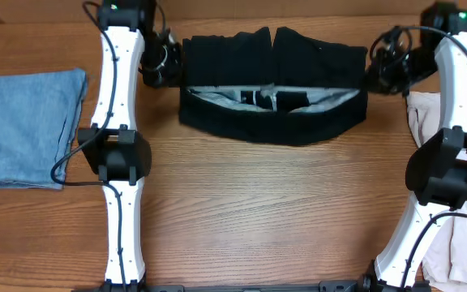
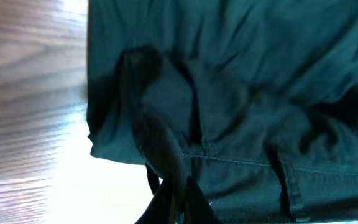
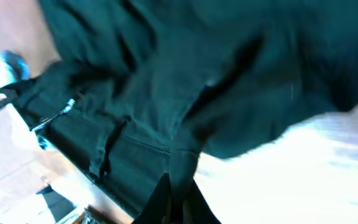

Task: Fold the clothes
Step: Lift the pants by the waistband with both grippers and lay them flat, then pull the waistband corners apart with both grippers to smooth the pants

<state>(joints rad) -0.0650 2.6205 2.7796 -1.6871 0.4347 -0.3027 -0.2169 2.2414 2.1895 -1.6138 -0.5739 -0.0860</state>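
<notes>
My right gripper draws the waistband corner back next, lowers it and releases, since bare wooden table in front of the shorts lies below and back from it.
The black shorts (image 1: 274, 85) lie across the far middle of the table, waistband open toward me with grey lining showing. My left gripper (image 1: 173, 58) is shut on the shorts' left edge; in the left wrist view the jaws (image 2: 178, 198) pinch a fold of black cloth (image 2: 241, 93). My right gripper (image 1: 373, 75) is shut on the shorts' right edge; in the right wrist view the jaws (image 3: 178, 199) pinch black cloth (image 3: 185, 81). A faded-blue garment (image 1: 31, 126) lies folded at the left. A beige garment (image 1: 432, 113) lies at the right edge.
Another pale garment (image 1: 460, 251) lies at the front right corner, partly under the right arm. Bare wooden table (image 1: 258, 211) stretches in front of the shorts between the two arm bases.
</notes>
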